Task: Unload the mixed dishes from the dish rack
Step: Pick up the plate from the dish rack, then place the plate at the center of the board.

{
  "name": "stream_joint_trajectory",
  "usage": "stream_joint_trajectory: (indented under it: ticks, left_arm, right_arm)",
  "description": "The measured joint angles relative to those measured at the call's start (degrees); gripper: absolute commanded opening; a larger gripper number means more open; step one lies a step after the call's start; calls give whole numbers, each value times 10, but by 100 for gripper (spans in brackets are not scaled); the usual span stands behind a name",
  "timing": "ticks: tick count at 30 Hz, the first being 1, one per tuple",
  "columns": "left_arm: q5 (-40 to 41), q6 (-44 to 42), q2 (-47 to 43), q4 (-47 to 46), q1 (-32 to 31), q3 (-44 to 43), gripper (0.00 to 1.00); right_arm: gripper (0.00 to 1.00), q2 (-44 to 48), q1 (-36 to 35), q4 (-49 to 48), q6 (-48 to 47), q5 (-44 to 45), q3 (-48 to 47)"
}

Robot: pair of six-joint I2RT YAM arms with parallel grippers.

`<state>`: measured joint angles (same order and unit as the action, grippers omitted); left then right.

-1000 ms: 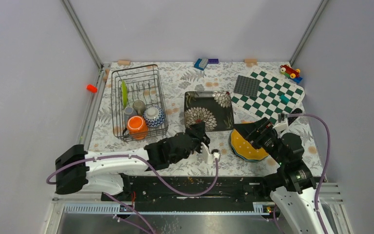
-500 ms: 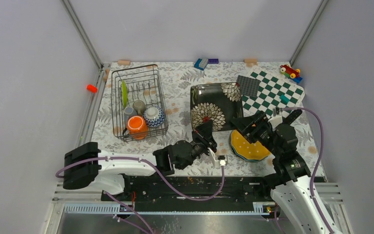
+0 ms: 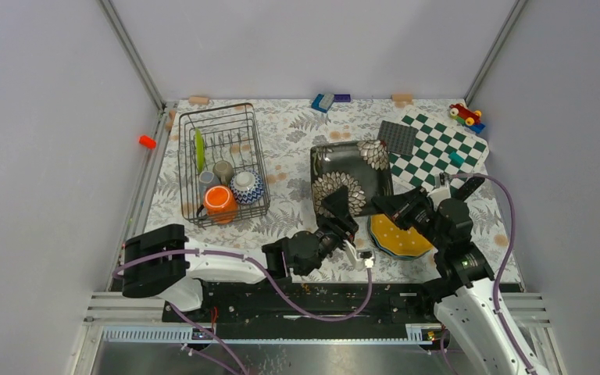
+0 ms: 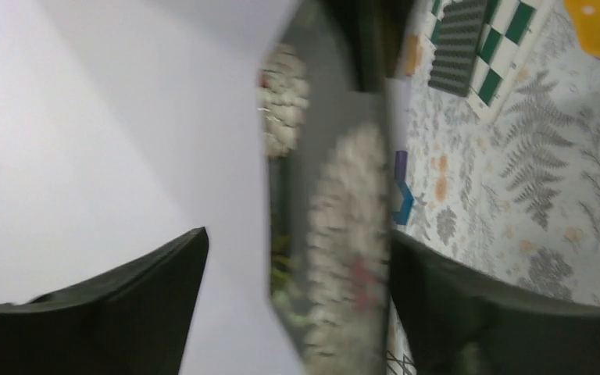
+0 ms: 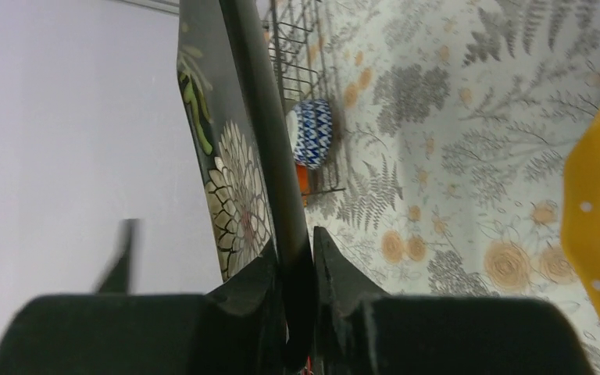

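Next, my right gripper moves back and down over the yellow dotted plate and releases the black floral square plate, since the yellow one lies bare atop its stack.
The black floral square plate hangs tilted above the table, right of the dish rack. My right gripper is shut on its near right rim; the right wrist view shows the dark rim pinched at the gripper. My left gripper stands open under the plate's near edge. The blurred plate lies between its spread fingers, close to the right one. In the rack sit an orange mug, a patterned bowl, two grey cups and a lime-green plate.
A yellow dotted plate tops a stack right below the right gripper. The green-white chequered board and a dark studded square lie at the back right, with a toy car. Blue blocks sit by the back wall.
The left arm lifted the floral plate off the table and swung it right, tilting it. The right gripper closed on the plate's rim. The left jaws have opened.
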<state>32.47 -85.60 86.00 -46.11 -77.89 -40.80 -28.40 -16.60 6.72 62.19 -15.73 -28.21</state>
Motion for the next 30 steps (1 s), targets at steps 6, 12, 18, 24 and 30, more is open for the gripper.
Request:
stream_joint_trajectory:
  ticks: [6, 12, 18, 24, 30]
  left_arm:
    - [9, 69, -4, 89, -3, -49, 99]
    - [-29, 191, -43, 299, -3, -119, 99]
    - [-108, 295, -118, 497, -4, -192, 99]
    - [-141, 382, -216, 530, 29, -191, 99]
    - [-48, 650, -210, 499, 202, -258, 99]
  right_arm:
    - [0, 52, 0, 17, 34, 26, 50]
    - [0, 54, -3, 51, 47, 63, 40]
    - [0, 47, -3, 94, 38, 148, 14]
    - [0, 70, -2, 162, 17, 215, -7]
    - [0, 138, -2, 239, -7, 225, -8]
